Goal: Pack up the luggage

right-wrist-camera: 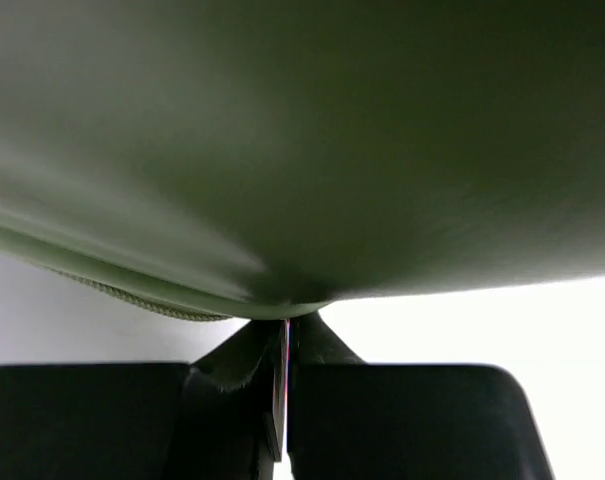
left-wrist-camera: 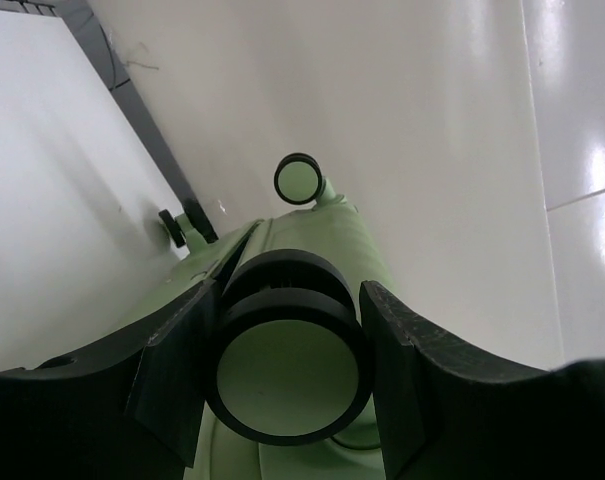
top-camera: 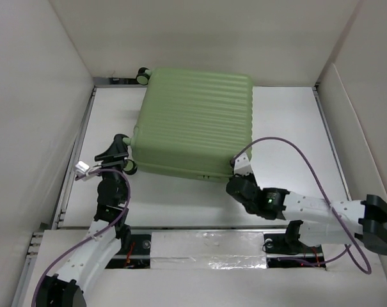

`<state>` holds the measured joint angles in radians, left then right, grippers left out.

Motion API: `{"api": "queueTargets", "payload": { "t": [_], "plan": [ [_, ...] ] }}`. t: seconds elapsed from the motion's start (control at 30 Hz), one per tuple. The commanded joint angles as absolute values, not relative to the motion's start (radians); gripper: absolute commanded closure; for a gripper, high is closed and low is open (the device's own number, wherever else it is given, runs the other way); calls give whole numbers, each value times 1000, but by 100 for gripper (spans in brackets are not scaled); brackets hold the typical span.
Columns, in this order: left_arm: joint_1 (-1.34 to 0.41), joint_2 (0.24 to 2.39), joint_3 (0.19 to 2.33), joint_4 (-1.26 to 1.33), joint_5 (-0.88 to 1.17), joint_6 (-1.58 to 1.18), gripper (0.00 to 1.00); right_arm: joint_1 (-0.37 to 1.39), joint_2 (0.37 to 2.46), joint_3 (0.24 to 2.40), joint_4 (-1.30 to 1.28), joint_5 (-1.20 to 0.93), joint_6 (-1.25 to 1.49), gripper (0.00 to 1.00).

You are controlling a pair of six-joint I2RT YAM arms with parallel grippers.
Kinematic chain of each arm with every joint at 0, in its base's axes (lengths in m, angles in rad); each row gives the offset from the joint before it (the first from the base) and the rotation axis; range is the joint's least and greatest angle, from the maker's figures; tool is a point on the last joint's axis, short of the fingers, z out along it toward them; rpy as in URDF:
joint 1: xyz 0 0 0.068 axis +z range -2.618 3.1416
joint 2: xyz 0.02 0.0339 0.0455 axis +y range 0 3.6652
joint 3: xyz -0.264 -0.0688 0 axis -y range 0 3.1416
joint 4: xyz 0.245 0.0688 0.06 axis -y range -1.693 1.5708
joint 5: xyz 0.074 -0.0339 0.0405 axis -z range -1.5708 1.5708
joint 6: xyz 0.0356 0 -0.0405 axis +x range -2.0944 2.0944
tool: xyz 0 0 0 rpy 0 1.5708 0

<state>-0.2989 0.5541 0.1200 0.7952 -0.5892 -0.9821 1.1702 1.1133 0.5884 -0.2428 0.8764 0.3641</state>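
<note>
Bare tabletop past the suitcase (top-camera: 288, 131) lies to the right in the top view. My left gripper moves to that side next and releases the caster wheel.
The luggage (top-camera: 193, 121) is a pale green ribbed suitcase lying flat and closed at the table's middle back. My left gripper (top-camera: 119, 155) is at its near left corner, and in the left wrist view my left gripper (left-wrist-camera: 287, 360) is shut on a black caster wheel (left-wrist-camera: 287, 350). The shell (left-wrist-camera: 327, 235) and a far wheel (left-wrist-camera: 300, 180) show beyond. My right gripper (top-camera: 236, 171) is at the near right corner. In the right wrist view my right gripper (right-wrist-camera: 287, 335) is shut on nothing, its tips against the shell (right-wrist-camera: 302, 150). The lining is hidden.
White walls enclose the table (top-camera: 289, 141) on the left, back and right. A metal rail (top-camera: 78, 147) runs along the left edge. Purple cables (top-camera: 308, 160) loop from both arms. The zipper track (right-wrist-camera: 132, 298) shows along the suitcase's edge.
</note>
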Motion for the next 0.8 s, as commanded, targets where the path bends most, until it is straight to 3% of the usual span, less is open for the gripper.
{"api": "queueTargets", "payload": {
  "t": [0.0, 0.13, 0.3, 0.4, 0.6, 0.77],
  "plan": [
    [-414, 551, 147, 689, -89, -934, 100, 1140, 926, 747, 135, 462, 299, 100],
    [-414, 641, 198, 774, -51, -926, 100, 787, 763, 753, 222, 150, 288, 100],
    [-414, 866, 196, 934, -5, -982, 100, 493, 891, 882, 190, -142, 290, 100],
    [-414, 853, 167, 951, -27, -999, 100, 370, 872, 788, 251, -358, 317, 100],
    [-385, 761, 121, 784, -121, -924, 100, 373, 544, 453, 215, -379, 385, 100],
    [-385, 850, 84, 878, -51, -925, 100, 535, 554, 417, 74, -294, 347, 100]
  ]
}}
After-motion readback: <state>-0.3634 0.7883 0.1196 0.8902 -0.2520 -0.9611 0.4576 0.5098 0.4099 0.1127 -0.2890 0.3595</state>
